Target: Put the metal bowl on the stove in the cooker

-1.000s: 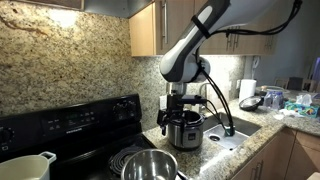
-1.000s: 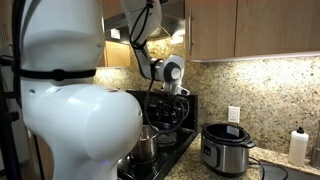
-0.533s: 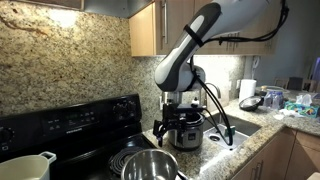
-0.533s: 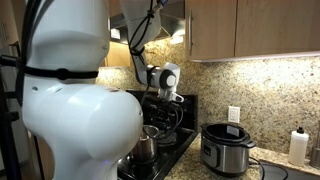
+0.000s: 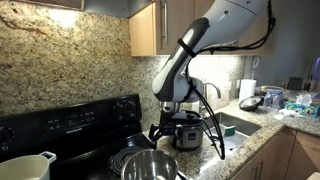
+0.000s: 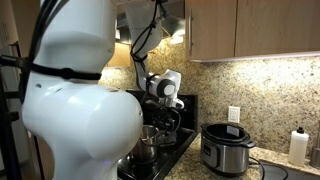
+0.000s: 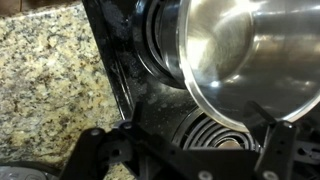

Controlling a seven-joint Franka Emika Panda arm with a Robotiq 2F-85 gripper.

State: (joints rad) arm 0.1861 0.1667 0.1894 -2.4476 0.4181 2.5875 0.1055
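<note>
Next, my open gripper lowers until its fingers straddle the nearest part of the bowl's rim and closes there, since that rim stands below my gripper.
The metal bowl is shiny and round and stands on a front coil burner of the black stove. It also shows in the other exterior view and fills the upper right of the wrist view. The cooker stands on the granite counter beside the stove; in an exterior view my arm partly hides it. My gripper hangs open and empty just above the bowl's rim, near the stove's edge. In the wrist view its fingers straddle a bare coil burner below the bowl's rim.
A white handled pot sits at the stove's near left corner. Granite counter and backsplash surround the stove. A sink and clutter lie beyond the cooker. Wooden cabinets hang overhead. The robot's white body blocks much of one exterior view.
My gripper has moved mostly straight down from higher above the stove's edge, ending just above the metal bowl's rim. The bowl and cooker have not moved.
</note>
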